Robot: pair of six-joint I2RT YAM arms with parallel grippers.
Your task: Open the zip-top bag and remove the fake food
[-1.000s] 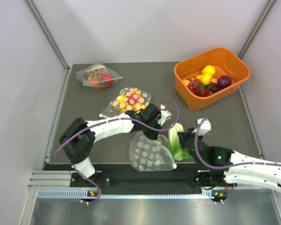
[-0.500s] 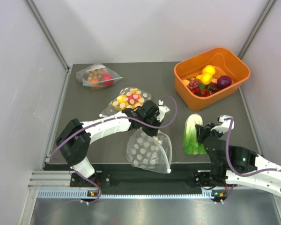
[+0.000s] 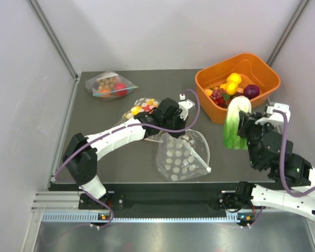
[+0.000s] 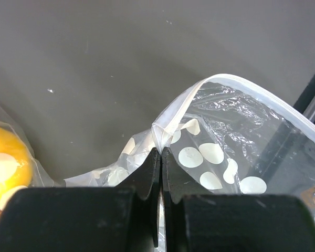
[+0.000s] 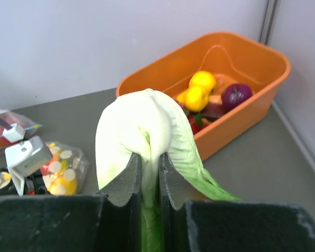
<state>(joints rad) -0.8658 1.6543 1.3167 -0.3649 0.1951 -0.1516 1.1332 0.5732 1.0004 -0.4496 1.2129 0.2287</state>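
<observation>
I will carry the green lettuce [image 3: 234, 122] outward with my right gripper over the orange bin's open top [image 3: 237, 82] and let it go, because the bin is outward of the gripper.
The zip-top bag [image 3: 181, 156] is clear with white dots and hangs open-mouthed over the table's front middle. Nothing green or purple shows inside it. My left gripper [image 3: 170, 126] is shut on its top edge, and the left wrist view shows the jaws [image 4: 161, 153] pinching the bag's rim [image 4: 220, 152]. My right gripper [image 3: 243, 127] is shut on the green lettuce [image 3: 234, 122], held in the air just in front of the orange bin [image 3: 216, 116]. In the right wrist view the fingers [image 5: 150, 157] squeeze the lettuce's pale stem end [image 5: 142, 123]. A round purple piece [image 3: 251, 91] lies in the bin.
The bin [image 5: 236, 123] also holds yellow lemons [image 3: 232, 81] and dark grapes [image 3: 217, 95]. A dotted bag of yellow and red pieces [image 3: 142, 110] lies under the left arm. A plain bag of brown balls [image 3: 107, 85] sits at the back left.
My right gripper has carried the lettuce from the front of the table up and away towards the orange bin. My left gripper has lifted the dotted bag and swung it to the right.
</observation>
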